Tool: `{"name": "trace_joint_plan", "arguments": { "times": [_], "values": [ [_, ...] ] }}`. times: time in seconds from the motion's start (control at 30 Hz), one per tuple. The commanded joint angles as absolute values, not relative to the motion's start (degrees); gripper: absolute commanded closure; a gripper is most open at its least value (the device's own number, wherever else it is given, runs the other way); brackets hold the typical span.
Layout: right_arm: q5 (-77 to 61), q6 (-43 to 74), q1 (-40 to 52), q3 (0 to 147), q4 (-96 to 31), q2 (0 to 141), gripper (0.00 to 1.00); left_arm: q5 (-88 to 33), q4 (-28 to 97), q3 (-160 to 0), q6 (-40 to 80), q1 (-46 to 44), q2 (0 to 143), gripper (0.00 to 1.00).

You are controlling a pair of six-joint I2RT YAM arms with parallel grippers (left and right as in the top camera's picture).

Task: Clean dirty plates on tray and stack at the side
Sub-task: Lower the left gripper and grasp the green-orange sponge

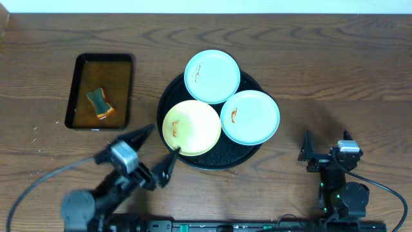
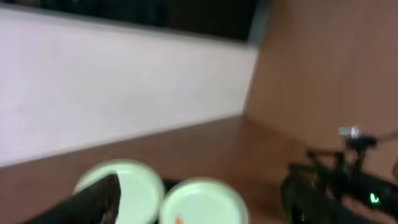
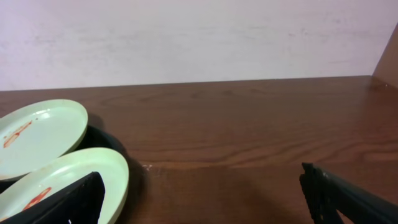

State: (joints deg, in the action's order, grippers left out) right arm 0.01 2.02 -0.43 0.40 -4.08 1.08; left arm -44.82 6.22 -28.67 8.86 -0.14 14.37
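The plates are smeared, so I should next swing my left gripper outward and down onto the sponge (image 1: 101,103), which is outward and to its left in the overhead view.
The round black tray (image 1: 168,96) sits mid-table with three plates on it. One mint-blue plate (image 1: 212,76) is at the back, another mint-blue plate (image 1: 250,116) at the right, and a yellow plate (image 1: 191,127) at the front left. Each has an orange-brown smear. My left gripper (image 1: 154,150) is open and empty at the tray's front-left rim, beside the yellow plate. Its blurred wrist view shows two pale plates (image 2: 134,186) (image 2: 202,202). My right gripper (image 1: 326,145) is open and empty on the bare table to the right of the tray. Its wrist view shows both mint plates (image 3: 37,130) (image 3: 68,174).
A rectangular black tray (image 1: 76,90) of brown liquid stands at the back left with a sponge (image 1: 100,103) in it. The wall runs along the table's far edge. The right arm (image 2: 339,186) shows in the left wrist view.
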Motion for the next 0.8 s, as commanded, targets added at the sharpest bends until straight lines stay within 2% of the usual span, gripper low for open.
{"name": "trace_joint_plan", "arguments": {
  "times": [0.0,0.1,0.2,0.33,0.47,0.5,0.77],
  "values": [
    [0.6,1.2,-0.7,0.3,-4.3,0.9,0.01,-38.9,27.0,-44.8,-2.5,2.8,28.4,0.17],
    [0.6,1.2,-0.7,0.3,-4.3,0.9,0.01,-38.9,40.6,-57.1,-4.5,3.6,40.9,0.18],
    [0.6,1.2,-0.7,0.3,-4.3,0.9,0.01,-38.8,41.1,-60.8,-4.5,3.6,45.7,0.17],
    [0.6,1.2,-0.7,0.3,-4.3,0.9,0.01,-32.4,45.0,-65.8,-1.6,4.4,52.5,0.17],
    [0.6,1.2,-0.7,0.3,-4.3,0.9,0.01,-19.9,65.5,-82.6,-1.2,9.0,69.3,0.17],
    [0.6,1.2,-0.7,0.3,-4.3,0.9,0.01,-19.1,67.4,-85.1,-1.2,10.1,71.6,0.17],
    [0.6,1.2,-0.7,0.3,-4.3,0.9,0.01,-18.0,63.5,-88.6,-1.3,14.9,78.5,0.17]
  ]
}}
